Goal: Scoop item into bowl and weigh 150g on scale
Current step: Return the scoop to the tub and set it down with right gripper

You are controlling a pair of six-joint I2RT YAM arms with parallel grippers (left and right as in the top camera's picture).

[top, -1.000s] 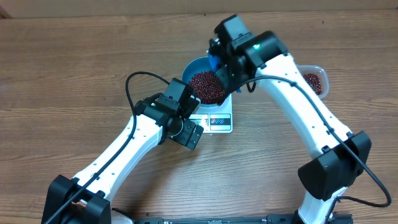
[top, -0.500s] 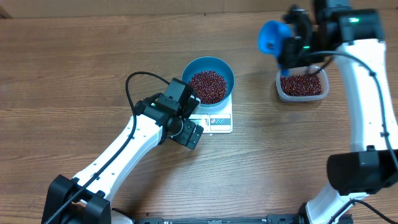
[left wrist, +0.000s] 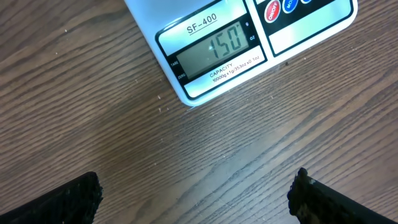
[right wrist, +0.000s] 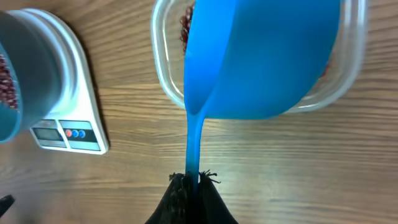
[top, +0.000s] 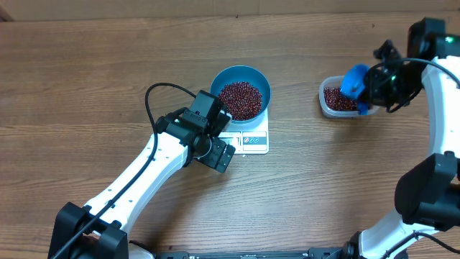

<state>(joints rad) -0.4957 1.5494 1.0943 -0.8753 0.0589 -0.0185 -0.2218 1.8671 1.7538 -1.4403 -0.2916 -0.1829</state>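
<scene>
Next, my right gripper brings the scoop's cup down into the clear tub [right wrist: 163,81] of beans below it. It then releases the handle, since the scale shows the asked weight.
The blue bowl [top: 263,81] stands on the white scale [top: 255,142] and holds a heap of dark red-brown beans [top: 239,99]. In the left wrist view the scale's display [left wrist: 214,50] reads 150. My left gripper [left wrist: 196,186] hangs open over bare wood just in front of the scale, with nothing between its fingers [left wrist: 65,202]. My right gripper [right wrist: 193,180] is shut on the handle of a blue scoop [right wrist: 267,56]. The scoop's cup sits over the clear tub [right wrist: 163,81] of beans at the right [top: 332,97].
The left arm [top: 144,173] reaches in from the bottom left, and its cable loops beside the bowl. The right arm [top: 442,129] runs along the right edge. Bowl [right wrist: 25,62] and scale [right wrist: 81,118] lie left of the tub in the right wrist view.
The right arm has swung the scoop from over the bowl across to the right and down over the tub. The left arm has not moved.
</scene>
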